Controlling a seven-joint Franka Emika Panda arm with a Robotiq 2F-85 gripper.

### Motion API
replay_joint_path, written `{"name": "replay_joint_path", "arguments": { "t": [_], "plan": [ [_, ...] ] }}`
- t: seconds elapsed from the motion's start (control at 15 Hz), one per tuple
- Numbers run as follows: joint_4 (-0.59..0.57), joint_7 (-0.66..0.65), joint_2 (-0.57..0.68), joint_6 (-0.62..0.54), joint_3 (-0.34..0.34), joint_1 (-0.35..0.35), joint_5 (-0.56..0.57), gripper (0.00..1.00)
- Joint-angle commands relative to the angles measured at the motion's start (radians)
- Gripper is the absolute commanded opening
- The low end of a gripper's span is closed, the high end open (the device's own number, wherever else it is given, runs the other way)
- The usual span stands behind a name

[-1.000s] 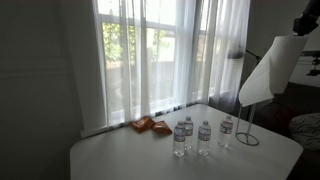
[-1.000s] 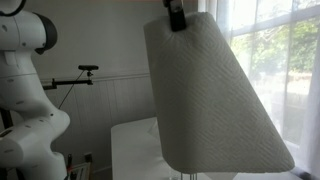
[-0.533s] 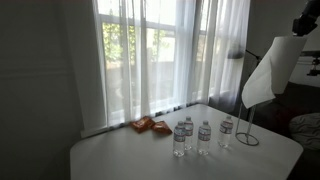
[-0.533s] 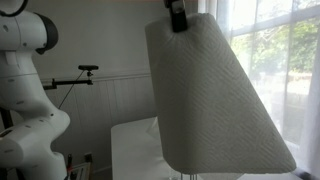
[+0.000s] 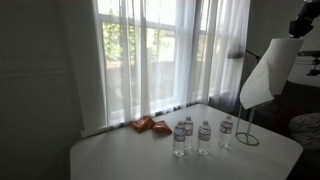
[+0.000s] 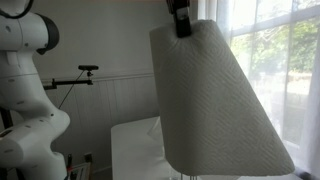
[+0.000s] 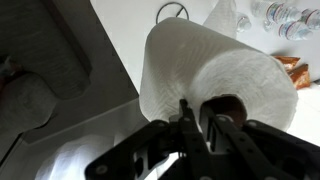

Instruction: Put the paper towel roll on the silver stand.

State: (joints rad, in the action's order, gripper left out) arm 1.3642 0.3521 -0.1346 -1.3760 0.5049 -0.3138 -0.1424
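My gripper eases toward the stand's wire ring base (image 5: 247,139) next, bringing the roll (image 5: 267,72) more upright, then releases the roll's rim, because the roll hangs slanted above the silver stand.
The paper towel roll (image 5: 267,72) is a big white cylinder with a loose sheet, held in the air above the table's right end. It fills an exterior view (image 6: 215,100) and the wrist view (image 7: 215,75). My gripper (image 7: 195,118) is shut on the roll's top rim, one finger in the cardboard core, one outside; it also shows in both exterior views (image 5: 300,25) (image 6: 180,17). The silver stand (image 5: 247,128) is a thin rod on a wire ring base, on the table below the roll. Its ring shows in the wrist view (image 7: 172,10).
Several clear water bottles (image 5: 203,135) stand in a row left of the stand; they also show in the wrist view (image 7: 285,18). Two orange packets lie behind them on the white table (image 5: 120,155). Sheer curtains (image 5: 160,55) hang behind. A white robot (image 6: 25,90) stands nearby.
The roll has shifted slightly sideways in the gripper's hold, staying above the stand. Nothing else has moved.
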Motion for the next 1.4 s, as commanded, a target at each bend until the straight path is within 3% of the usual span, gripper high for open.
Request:
{"name": "replay_joint_path", "arguments": {
  "t": [0.0,0.2,0.47,1.0,1.33],
  "plan": [
    [0.053,-0.045,-0.013,-0.069,-0.056,0.004,0.031,0.03],
    [0.081,-0.086,-0.016,-0.092,-0.097,0.013,0.031,0.03],
    [0.121,-0.131,-0.023,-0.078,-0.145,0.017,0.113,0.03],
    [0.161,-0.135,-0.054,-0.111,-0.144,0.016,0.079,0.03],
    [0.127,-0.115,-0.073,-0.069,-0.139,0.018,0.085,0.03]
  ]
}}
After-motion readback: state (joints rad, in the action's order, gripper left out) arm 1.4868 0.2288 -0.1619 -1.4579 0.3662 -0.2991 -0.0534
